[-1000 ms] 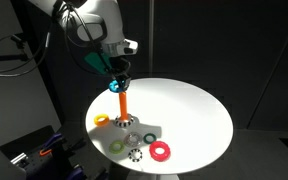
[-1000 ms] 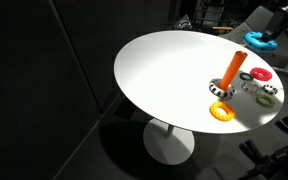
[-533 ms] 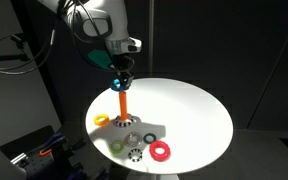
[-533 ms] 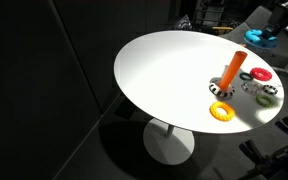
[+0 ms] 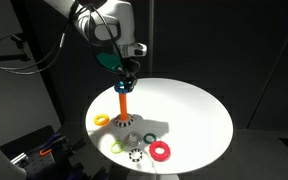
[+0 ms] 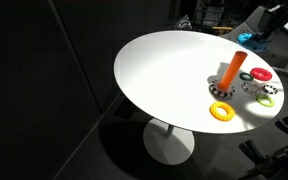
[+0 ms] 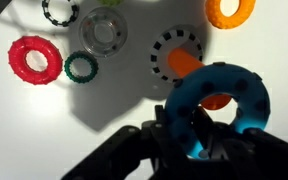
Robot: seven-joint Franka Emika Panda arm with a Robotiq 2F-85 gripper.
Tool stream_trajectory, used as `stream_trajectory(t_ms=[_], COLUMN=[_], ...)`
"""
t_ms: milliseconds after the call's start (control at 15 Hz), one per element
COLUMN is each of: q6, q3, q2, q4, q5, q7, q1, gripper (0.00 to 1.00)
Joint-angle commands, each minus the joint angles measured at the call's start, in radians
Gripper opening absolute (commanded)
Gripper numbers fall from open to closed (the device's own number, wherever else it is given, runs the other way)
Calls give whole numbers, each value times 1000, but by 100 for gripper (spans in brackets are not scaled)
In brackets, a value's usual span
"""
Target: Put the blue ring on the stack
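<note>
The orange peg is slightly beside the blue ring [image 5: 124,86], so my gripper will shift over the peg next, then lower the hole onto it.
The blue ring [image 7: 224,92] is a cyan plastic ring pinched in my gripper [image 7: 190,132]. It hangs above the top of the stack, an upright orange peg [image 5: 124,104] on a round white-and-dark base [image 7: 171,55]. In the wrist view the orange peg top shows through the ring's hole. In the first exterior view the ring [image 5: 124,86] [image 6: 246,39] sits just over the peg [image 6: 233,70], still clear of it. My gripper [image 5: 128,73] is shut on the ring's rim.
Around the base on the round white table [image 5: 189,110] lie a yellow ring [image 5: 101,120], a red ring [image 5: 160,151], a dark green ring [image 7: 81,68], a clear ring [image 7: 102,32] and a black-and-white toothed ring [image 7: 59,10]. The table edge is close in front of them.
My gripper has carried the blue ring sideways and slightly downward, from beside the peg's top to above it. The rings on the table have not moved.
</note>
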Motion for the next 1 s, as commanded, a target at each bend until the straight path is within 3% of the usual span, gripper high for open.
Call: stream_trajectory(t_ms=[0,933], q6=[-44,-55], q3=[6,28], q2=[36,95], q4=[49,74], q5=[-33,-39], q7=[35,34], q1=[6,16], gripper=[11,11])
